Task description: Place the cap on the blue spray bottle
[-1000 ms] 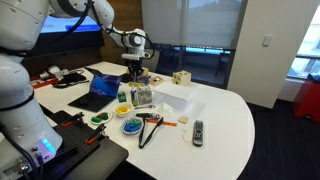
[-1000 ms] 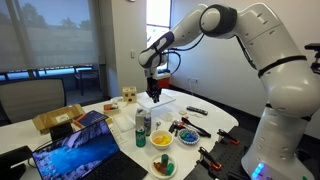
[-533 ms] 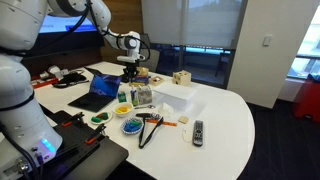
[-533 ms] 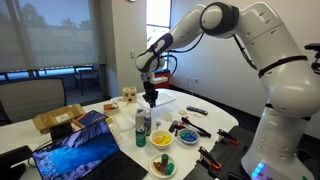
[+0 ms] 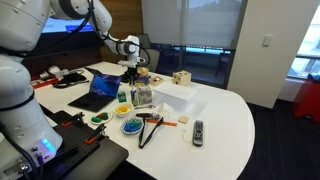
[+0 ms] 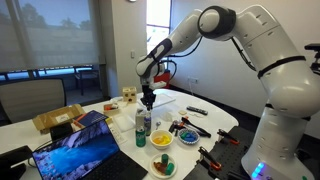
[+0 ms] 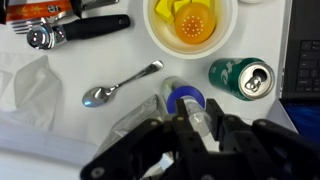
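Observation:
I will lower my gripper a little onto the bottle's round blue top (image 7: 185, 96), which lies just below the held cap, and release the small clear cap (image 7: 200, 118).
My gripper (image 7: 197, 125) is shut on a small clear cap (image 7: 200, 118). Just beyond the fingertips in the wrist view is the round blue top of the spray bottle (image 7: 185, 98), seen from above. In both exterior views the gripper (image 5: 131, 75) (image 6: 148, 100) hangs pointing down just above the bottle (image 5: 133, 95) (image 6: 147, 120), which stands upright on the white table. The cap is too small to make out in the exterior views, and the fingers hide whether it touches the bottle.
A green can (image 7: 242, 76) stands right beside the bottle. A white bowl (image 7: 190, 22), a spoon (image 7: 120, 85) and crumpled plastic (image 7: 30, 85) lie near. A white box (image 5: 172, 95), a laptop (image 5: 100, 90), small bowls (image 5: 131, 126) and a remote (image 5: 198, 131) share the table.
The gripper has carried the cap a little sideways and has come lower. The things on the table have not moved.

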### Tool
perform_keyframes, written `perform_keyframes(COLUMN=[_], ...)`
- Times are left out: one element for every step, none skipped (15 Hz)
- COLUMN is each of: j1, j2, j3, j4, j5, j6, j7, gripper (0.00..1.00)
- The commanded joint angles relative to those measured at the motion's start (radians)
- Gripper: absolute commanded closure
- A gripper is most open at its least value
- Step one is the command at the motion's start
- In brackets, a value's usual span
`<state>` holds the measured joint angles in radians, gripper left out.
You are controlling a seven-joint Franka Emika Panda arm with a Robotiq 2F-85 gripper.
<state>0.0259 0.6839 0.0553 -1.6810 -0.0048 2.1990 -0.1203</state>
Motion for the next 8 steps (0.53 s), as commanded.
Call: perform_keyframes(j1=[-0.001, -0.001, -0.001, -0.001, 0.000, 0.002, 0.004, 0.008], j2=[0.012, 0.017, 0.022, 0.025, 0.025, 0.028, 0.029, 0.031], j3=[0.002, 0.004, 0.007, 0.008, 0.009, 0.009, 0.010, 0.008], j4=[0.012, 0.017, 0.022, 0.024, 0.024, 0.026, 0.028, 0.029], j5=[-0.005, -0.004, -0.004, -0.004, -0.005, -0.007, -0.008, -0.012], j6=[0.014, 0.010, 0.004, 0.003, 0.002, 0.001, 0.001, 0.001], j7=[-0.010, -0.014, -0.018, -0.022, -0.027, -0.027, -0.026, -0.021], gripper=[0.94, 0.94, 0.94, 0.94, 0.94, 0.94, 0.94, 0.94])
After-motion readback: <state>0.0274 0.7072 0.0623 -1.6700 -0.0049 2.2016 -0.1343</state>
